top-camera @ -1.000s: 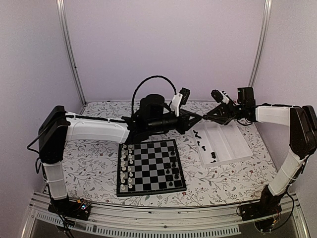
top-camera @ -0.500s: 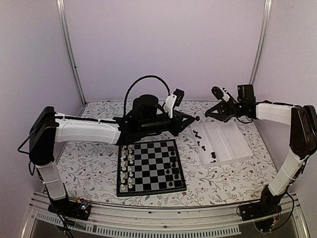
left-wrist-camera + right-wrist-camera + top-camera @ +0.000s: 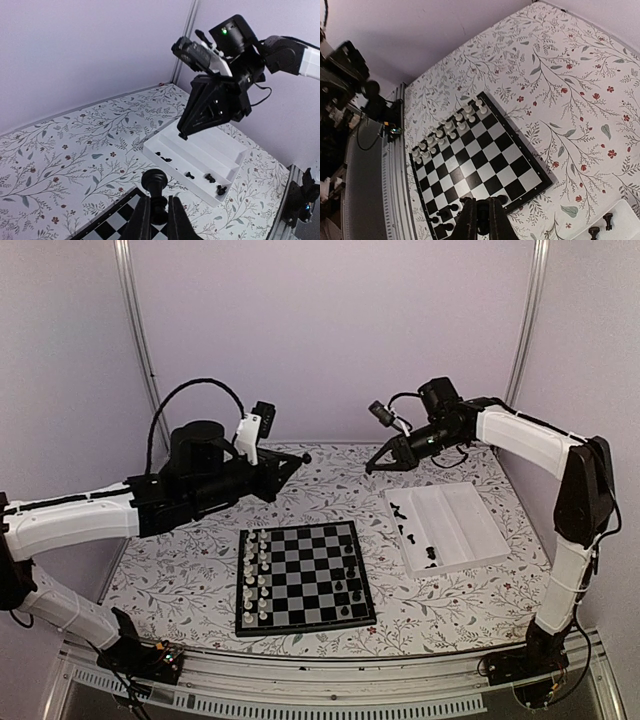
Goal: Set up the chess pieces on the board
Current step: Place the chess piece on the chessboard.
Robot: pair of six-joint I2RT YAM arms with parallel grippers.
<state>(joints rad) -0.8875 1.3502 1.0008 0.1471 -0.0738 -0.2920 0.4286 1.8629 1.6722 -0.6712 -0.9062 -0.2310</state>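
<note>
I should next move my right gripper down and to the left in the top view and let go, because the open square continuing the black pieces' row (image 3: 336, 565) (image 3: 479, 192) is there.
The board (image 3: 305, 578) lies at the table's front centre, with white chessmen (image 3: 255, 575) on its left columns and a few black chess pieces (image 3: 348, 588) at its right edge. More black pieces (image 3: 400, 512) lie in the white tray (image 3: 470, 502). My left gripper (image 3: 297, 458) is raised left of and behind the board, shut on a black pawn (image 3: 154, 180) in the left wrist view (image 3: 159, 197). My right gripper (image 3: 372, 468) hangs high behind the board. In the right wrist view (image 3: 482, 200) it is shut on a small black piece (image 3: 483, 217).
The ridged tray (image 3: 220, 150) stands right of the board with several loose black pieces (image 3: 207, 177) in its near channel. The board (image 3: 485, 150) lies below the right gripper. The cloth is floral, and purple walls with metal posts close in the back and sides.
The left arm has swung back to the left and up, away from the tray, with the pawn. The right gripper has moved left from over the tray's far end to behind the board.
</note>
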